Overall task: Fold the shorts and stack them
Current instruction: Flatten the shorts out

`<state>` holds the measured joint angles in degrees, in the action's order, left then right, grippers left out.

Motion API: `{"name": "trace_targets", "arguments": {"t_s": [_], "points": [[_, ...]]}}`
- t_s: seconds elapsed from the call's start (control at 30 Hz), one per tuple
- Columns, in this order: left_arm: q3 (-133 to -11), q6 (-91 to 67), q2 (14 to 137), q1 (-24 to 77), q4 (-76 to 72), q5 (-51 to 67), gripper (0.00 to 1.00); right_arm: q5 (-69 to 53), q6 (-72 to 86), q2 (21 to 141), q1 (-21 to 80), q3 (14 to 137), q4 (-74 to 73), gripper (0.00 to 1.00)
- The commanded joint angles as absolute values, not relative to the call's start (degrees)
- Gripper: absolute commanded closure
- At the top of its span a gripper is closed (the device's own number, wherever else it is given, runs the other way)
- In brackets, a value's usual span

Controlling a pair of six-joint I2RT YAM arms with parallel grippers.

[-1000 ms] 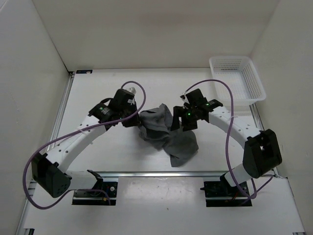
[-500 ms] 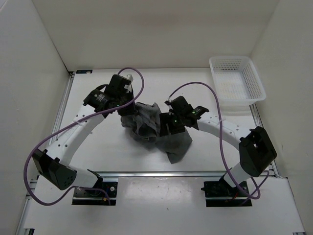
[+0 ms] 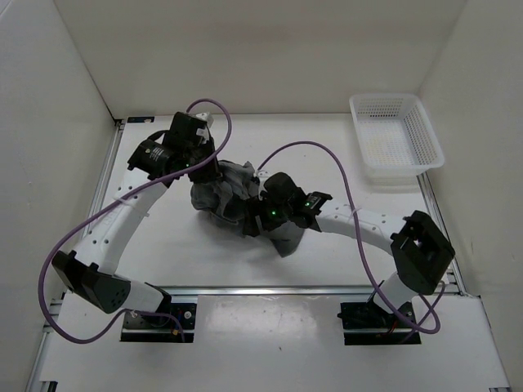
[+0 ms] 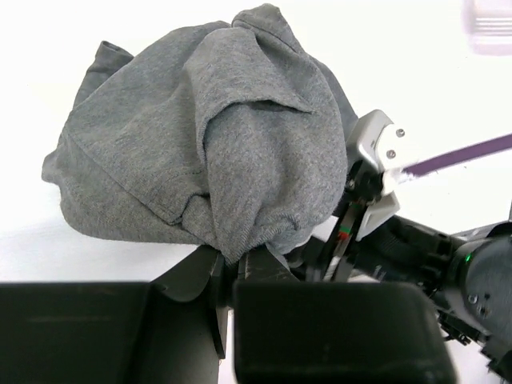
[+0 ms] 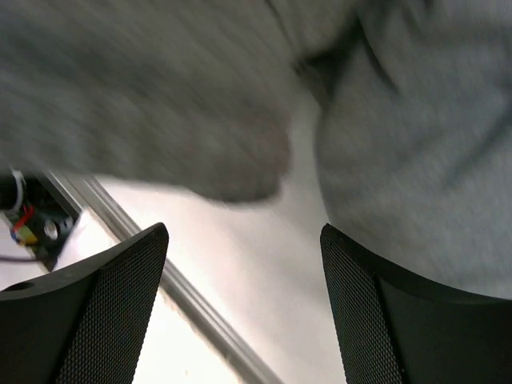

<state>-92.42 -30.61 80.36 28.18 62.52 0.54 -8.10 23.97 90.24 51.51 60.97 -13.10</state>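
The shorts are bunched in a heap, so my left gripper will lift the fold up high above the left side of the table and release it there.
The dark grey shorts (image 3: 229, 200) hang bunched from my left gripper over the table's middle. My left gripper (image 3: 206, 173) is shut on a fold of the shorts at their left side; in the left wrist view the fabric (image 4: 216, 144) is pinched between the closed fingers (image 4: 236, 268). My right gripper (image 3: 260, 214) is at the right side of the shorts, low over the table. In the right wrist view its fingers (image 5: 120, 288) stand wide apart with nothing between them, and the blurred shorts (image 5: 400, 160) hang just ahead.
A white mesh basket (image 3: 396, 135) stands at the back right corner. The metal rail (image 3: 270, 287) runs along the table's near edge. White walls close in the left, back and right sides.
Both arms have swung left, the left one carrying the shorts leftward and lifting them higher. The right gripper has moved from the shorts' right edge toward their middle.
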Motion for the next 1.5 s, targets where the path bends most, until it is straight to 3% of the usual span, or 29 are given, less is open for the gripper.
{"name": "trace_targets", "arguments": {"t_s": [0.0, 0.23, 0.37, 0.4, 0.5, 0.67, 0.8, 0.9, 0.97, 1.03, 1.07, 1.1, 1.13, 1.17, 1.2, 1.37, 1.47], "points": [[-96.0, -30.0, 79.4, 27.7, 62.0, 2.3, 0.9, -4.0, 23.3, 91.4, 52.8, 61.1, -3.1, 0.19], [-98.3, -30.0, 78.8, 26.5, 63.1, 4.2, 0.9, 0.8, 23.8, 99.6, 52.8, 64.1, 4.2, 0.35], [-100.4, -28.6, 78.2, 23.7, 63.8, 4.8, 0.9, 3.7, 22.1, 100.3, 52.8, 70.6, 1.2, 0.89], [-101.2, -28.0, 78.8, 22.9, 64.5, 4.8, 0.9, 6.0, 20.5, 99.4, 52.8, 71.7, -1.6, 0.99], [-109.3, -25.1, 81.5, 17.4, 66.7, 5.4, 0.9, 10.5, 17.0, 96.5, 48.1, 77.8, -5.4, 0.99], [-129.0, -24.6, 86.2, 11.3, 68.1, 6.1, 0.9, 5.6, 10.0, 95.9, 37.5, 95.0, -12.0, 0.99], [-132.8, -25.3, 85.6, 10.6, 64.9, 8.7, 0.9, 5.8, 6.2, 94.9, 35.4, 106.1, -14.4, 0.99], [-129.5, -25.3, 82.8, 11.5, 63.6, 13.4, 0.9, 9.1, 4.1, 89.9, 35.4, 102.9, -13.8, 0.99], [-125.2, -24.3, 79.7, 16.0, 63.5, 18.2, 0.9, 13.0, 4.1, 84.0, 34.1, 93.3, -11.1, 0.99], [-112.6, -24.3, 76.8, 20.4, 62.8, 23.3, 0.9, 16.1, 4.1, 78.1, 33.1, 81.6, -9.5, 0.99], [-107.5, -24.9, 74.3, 23.1, 59.6, 24.9, 0.9, 18.1, 4.1, 76.6, 31.7, 77.9, -9.5, 0.97], [-102.4, -25.9, 73.4, 28.4, 57.7, 26.4, 0.76, 22.0, 5.2, 75.4, 30.4, 74.7, -9.5, 0.79], [-93.1, -28.7, 72.8, 30.9, 55.3, 28.1, 0.26, 22.8, 6.1, 74.8, 28.8, 70.0, -10.7, 0.52], [-89.7, -29.5, 72.8, 33.0, 53.3, 28.1, 0.05, 22.8, 7.5, 74.1, 24.6, 68.4, -12.4, 0.12], [-87.2, -30.2, 74.2, 35.8, 52.1, 26.9, 0.0, 22.8, 11.1, 74.1, 22.2, 67.0, -15.4, 0.04], [-94.7, -28.0, 79.8, 33.5, 54.0, 23.1, 0.0, 13.9, 20.1, 65.8, 11.3, 58.3, -18.3, 0.01], [-96.5, -27.4, 81.8, 27.1, 55.7, 18.8, 0.04, 9.4, 23.5, 62.3, 10.2, 57.1, -22.0, 0.1]]}}
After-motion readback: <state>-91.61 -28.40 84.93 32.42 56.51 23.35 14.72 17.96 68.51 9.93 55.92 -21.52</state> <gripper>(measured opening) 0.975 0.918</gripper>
